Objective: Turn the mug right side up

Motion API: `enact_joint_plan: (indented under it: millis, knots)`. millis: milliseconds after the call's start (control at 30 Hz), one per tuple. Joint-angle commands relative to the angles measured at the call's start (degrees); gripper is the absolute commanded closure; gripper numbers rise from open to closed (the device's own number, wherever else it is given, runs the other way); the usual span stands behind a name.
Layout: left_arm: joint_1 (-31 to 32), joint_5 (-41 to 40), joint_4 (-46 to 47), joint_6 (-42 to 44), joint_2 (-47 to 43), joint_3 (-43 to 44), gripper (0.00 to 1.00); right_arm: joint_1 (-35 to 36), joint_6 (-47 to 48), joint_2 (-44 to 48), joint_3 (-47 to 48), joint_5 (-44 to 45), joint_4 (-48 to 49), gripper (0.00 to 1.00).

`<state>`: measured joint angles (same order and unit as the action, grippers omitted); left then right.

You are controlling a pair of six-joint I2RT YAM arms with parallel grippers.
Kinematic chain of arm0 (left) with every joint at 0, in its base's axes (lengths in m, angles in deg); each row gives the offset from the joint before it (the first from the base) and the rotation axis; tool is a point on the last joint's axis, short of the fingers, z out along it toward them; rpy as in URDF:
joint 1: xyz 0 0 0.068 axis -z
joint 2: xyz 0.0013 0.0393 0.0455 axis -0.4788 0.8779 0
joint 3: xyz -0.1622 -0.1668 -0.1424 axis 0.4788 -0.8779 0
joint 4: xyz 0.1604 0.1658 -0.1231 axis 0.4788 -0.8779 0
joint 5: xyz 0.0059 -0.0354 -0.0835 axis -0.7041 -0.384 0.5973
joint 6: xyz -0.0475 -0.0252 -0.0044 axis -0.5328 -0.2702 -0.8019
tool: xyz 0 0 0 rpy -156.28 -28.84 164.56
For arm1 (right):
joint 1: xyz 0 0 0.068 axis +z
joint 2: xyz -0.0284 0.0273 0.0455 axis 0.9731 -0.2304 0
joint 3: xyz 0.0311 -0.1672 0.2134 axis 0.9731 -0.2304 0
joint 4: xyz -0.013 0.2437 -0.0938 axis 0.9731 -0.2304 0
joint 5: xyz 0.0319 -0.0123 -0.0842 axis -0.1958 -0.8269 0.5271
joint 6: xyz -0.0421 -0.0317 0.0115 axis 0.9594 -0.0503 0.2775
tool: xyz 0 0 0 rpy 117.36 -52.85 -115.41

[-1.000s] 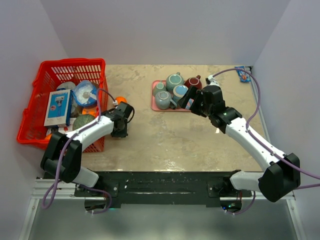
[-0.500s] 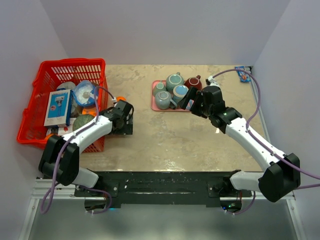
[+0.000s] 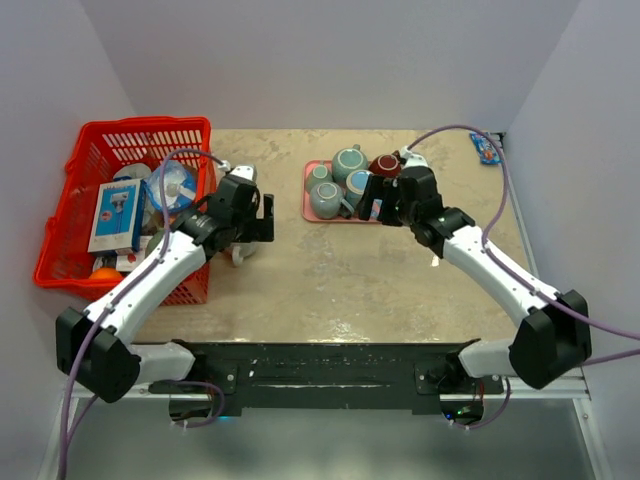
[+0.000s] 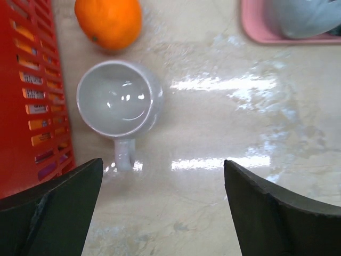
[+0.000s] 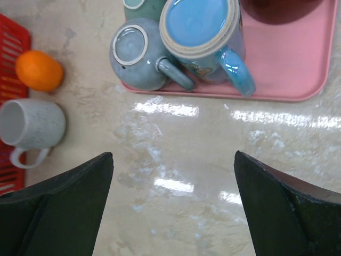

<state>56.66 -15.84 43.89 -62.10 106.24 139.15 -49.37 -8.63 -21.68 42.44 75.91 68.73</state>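
Note:
My right gripper needs to go down and turn next so its open fingers come around the blue mug's handle [image 3: 376, 210] [image 5: 237, 71], which sticks out at a slant from the upside-down mug.
A white speckled mug [image 4: 118, 101] stands upright on the table, mouth up and handle toward me, beside the red basket [image 4: 26, 80]. In the right wrist view the mug [image 5: 32, 124] sits at the left edge. From the top view only a bit of the mug [image 3: 239, 254] shows under the left arm. My left gripper [image 4: 162, 213] hangs open above the table just near of the mug, holding nothing. The left gripper [image 3: 258, 218] is raised. My right gripper [image 5: 173, 213] is open and empty, hovering near the pink tray [image 5: 298, 80].
An orange [image 4: 108, 21] lies just beyond the mug. The pink tray [image 3: 311, 206] holds several teal and blue mugs and a dark red one [image 3: 386, 164]. The red basket [image 3: 60, 262], full of items, stands at the left. A blue packet [image 3: 487, 148] lies at the back right.
My left gripper has opened, let go of the mug and lifted away toward the back right. The right gripper has shifted a little left toward the tray.

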Motion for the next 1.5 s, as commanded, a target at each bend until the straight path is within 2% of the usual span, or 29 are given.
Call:
enact_joint_plan:
  millis: [0, 167, 333, 433, 567, 733, 900, 1033, 1333, 1433, 1467]
  knots:
    - [0.25, 2.45, 3.59, 1.55, -5.11, 4.14, 0.01, -0.24, 17.75, -6.31, 4.35, 0.04, 4.14, 0.01]
    - [0.25, 6.92, 8.43, 2.78, -7.66, 5.03, 0.01, -0.68, 26.31, -13.43, 10.22, 5.04, 3.09, 0.02]
    - [0.25, 12.19, 12.91, 2.61, -8.01, 5.12, 0.01, -1.91, 32.98, -20.02, 14.89, 5.4, 1.06, 0.04]
    - [0.25, 13.78, 14.15, 2.34, -7.67, 5.03, 0.01, -3.13, 35.11, -23.18, 15.95, 3.56, 0.28, 0.09]
    - [0.25, 13.35, 13.89, 2.34, -6.35, 5.9, 0.01, -6.03, 35.73, -25.83, 17.54, -2.67, -2.54, 0.17]
    - [0.25, 13.96, 14.24, 3.31, -4.5, 7.83, 0.01, -9.02, 36.34, -26.27, 17.53, -9.26, -0.35, 0.18]
    - [0.25, 14.23, 14.5, 4.53, -2.92, 8.63, 0.01, -9.2, 37.92, -32.68, 22.71, -9.89, -4.82, 0.25]
    - [0.25, 8.7, 12.74, 7.43, -2.83, 10.03, 0.01, -9.12, 37.92, -34.01, 22.99, -11.3, -4.48, 0.31]
    - [0.25, 7.54, 12.04, 8.32, -2.83, 9.34, 0.01, -9.2, 37.75, -32.96, 20.62, -12.18, -1.05, 0.55]
    - [0.25, 7.72, 12.3, 8.23, -2.83, 9.16, 0.01, -9.12, 38.19, -32.16, 20.18, -11.57, -0.96, 0.76]
    - [0.25, 7.72, 12.3, 8.23, -2.83, 9.16, 0.01, -9.2, 38.45, -31.73, 20.0, -11.39, -0.96, 0.9]
